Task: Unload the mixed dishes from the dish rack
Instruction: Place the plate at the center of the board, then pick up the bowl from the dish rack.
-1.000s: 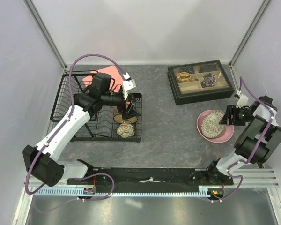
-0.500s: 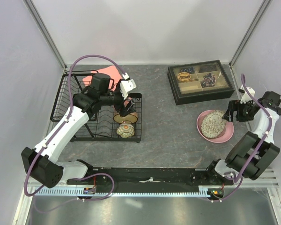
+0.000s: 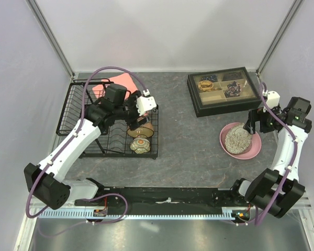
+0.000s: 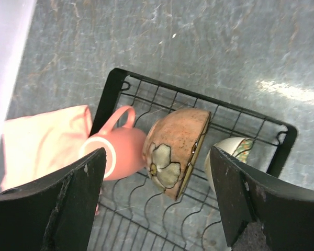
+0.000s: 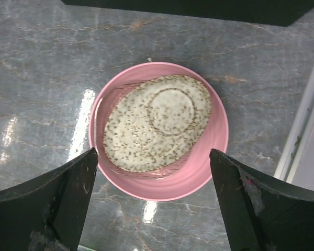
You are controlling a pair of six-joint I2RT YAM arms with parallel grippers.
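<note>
My left gripper tilts and lowers onto the brown bowl's dark rim (image 3: 135,136) next, because the gap beside the pale patterned bowl leaves room for a finger.
The black wire dish rack (image 3: 73,112) stands at the left. My left gripper (image 3: 137,119) hangs open above its slotted base. In the left wrist view the open gripper (image 4: 157,152) frames a brown bowl (image 4: 175,151) with a painted flower, standing on edge in the rack (image 4: 112,94). A pink mug (image 4: 118,154) lies to its left and a pale patterned bowl (image 4: 231,156) to its right. My right gripper (image 3: 253,127) is open above the pink plate (image 3: 254,149), which holds the upturned grey speckled bowl (image 3: 236,139). The right wrist view shows gripper (image 5: 153,152), plate (image 5: 209,157) and bowl (image 5: 152,130).
A pink folded cloth (image 3: 120,82) lies behind the rack and also shows in the left wrist view (image 4: 42,141). A black compartmented tray of trinkets (image 3: 224,90) sits at the back right, just beyond the plate. Frame posts stand at both back corners.
My right arm has risen and swung back, with its gripper still open over the plate and bowl. My left gripper has shifted slightly back and left over the rack.
</note>
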